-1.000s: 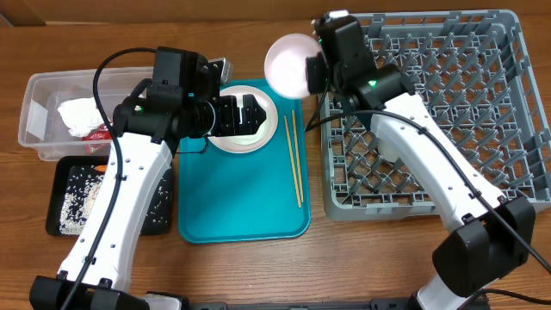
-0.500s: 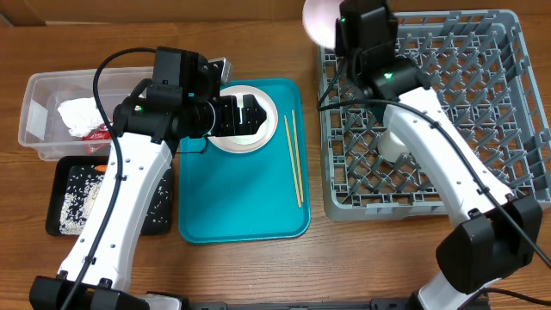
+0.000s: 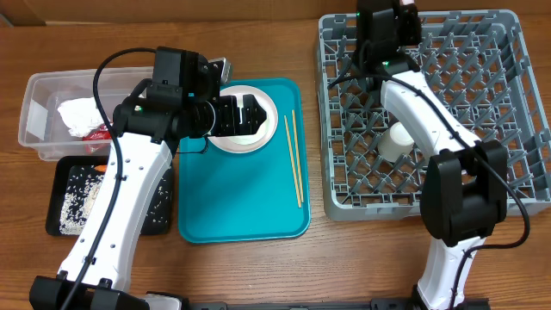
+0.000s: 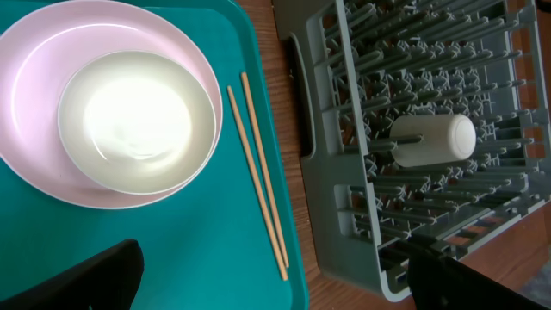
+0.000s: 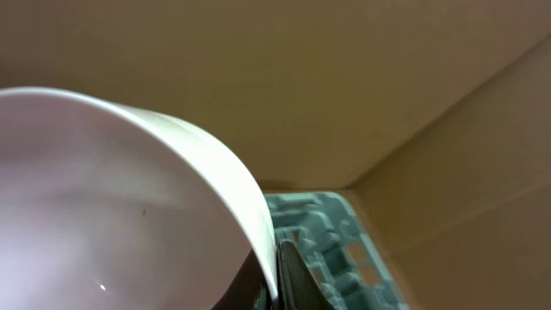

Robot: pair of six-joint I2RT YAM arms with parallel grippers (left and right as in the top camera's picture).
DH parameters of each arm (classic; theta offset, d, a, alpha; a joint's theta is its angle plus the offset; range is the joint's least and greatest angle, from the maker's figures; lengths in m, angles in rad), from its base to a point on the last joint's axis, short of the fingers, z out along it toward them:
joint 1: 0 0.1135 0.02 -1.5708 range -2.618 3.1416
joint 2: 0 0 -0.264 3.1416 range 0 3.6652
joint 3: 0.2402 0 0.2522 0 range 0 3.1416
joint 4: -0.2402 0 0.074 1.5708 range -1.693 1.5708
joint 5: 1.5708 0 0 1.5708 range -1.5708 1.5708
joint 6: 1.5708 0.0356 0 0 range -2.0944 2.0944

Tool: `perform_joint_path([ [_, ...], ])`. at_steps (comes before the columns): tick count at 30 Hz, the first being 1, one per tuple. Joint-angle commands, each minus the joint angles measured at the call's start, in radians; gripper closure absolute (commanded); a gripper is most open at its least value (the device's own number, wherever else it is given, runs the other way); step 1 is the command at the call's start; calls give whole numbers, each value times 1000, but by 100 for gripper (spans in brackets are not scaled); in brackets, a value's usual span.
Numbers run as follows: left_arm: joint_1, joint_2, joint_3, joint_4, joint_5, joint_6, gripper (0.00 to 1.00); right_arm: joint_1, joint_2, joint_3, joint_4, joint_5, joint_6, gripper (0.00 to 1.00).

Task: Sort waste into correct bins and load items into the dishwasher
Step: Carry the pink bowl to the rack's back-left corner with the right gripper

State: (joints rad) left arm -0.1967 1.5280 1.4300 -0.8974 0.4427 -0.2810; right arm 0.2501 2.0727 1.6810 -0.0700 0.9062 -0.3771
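My right gripper moves back and down toward the teal tray (image 3: 241, 207) next. It then releases the pink bowl among the rack's far wires, since the bowl overhangs the rack's far edge.
A pink bowl (image 5: 112, 198) fills the right wrist view, and my right gripper (image 5: 275, 280) is shut on its rim. It hangs over the far edge of the grey dishwasher rack (image 3: 448, 181); the pink bowl is almost out of the overhead view. A small white cup (image 3: 396, 142) lies in the rack. My left gripper (image 3: 241, 116) stands open over a white bowl (image 4: 138, 120) nested in a plate (image 4: 26, 146) on the teal tray (image 3: 241, 207). Wooden chopsticks (image 4: 258, 181) lie beside them. The clear tub (image 3: 39, 90) holds white tissue (image 3: 77, 112) and a red wrapper (image 3: 99, 132).
A black tray (image 3: 159, 211) with scattered rice (image 3: 73, 194) and an orange carrot piece (image 3: 102, 166) sits in front of the clear tub. A cardboard wall (image 5: 387, 95) rises just behind the rack. Bare wooden table (image 3: 284, 267) runs along the front.
My right arm has carried the pink bowl from left of the rack up to its far edge, almost out of the overhead view. The left arm has not moved.
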Motion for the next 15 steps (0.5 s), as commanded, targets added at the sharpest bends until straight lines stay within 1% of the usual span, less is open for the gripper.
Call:
perform_joint_path([
  [1,0,1,21,1,18,15,0,-5,16,7,14,87,-103,96],
  [5,0,1,21,1,18,15,0,-5,28,7,-4,95,-103,96],
  [8,0,1,21,1,18,15,0,-5,32,6,-73,95,-100,96],
  [15,0,1,21,1,18,15,0,-3,66,6,-66,95,-95,96],
])
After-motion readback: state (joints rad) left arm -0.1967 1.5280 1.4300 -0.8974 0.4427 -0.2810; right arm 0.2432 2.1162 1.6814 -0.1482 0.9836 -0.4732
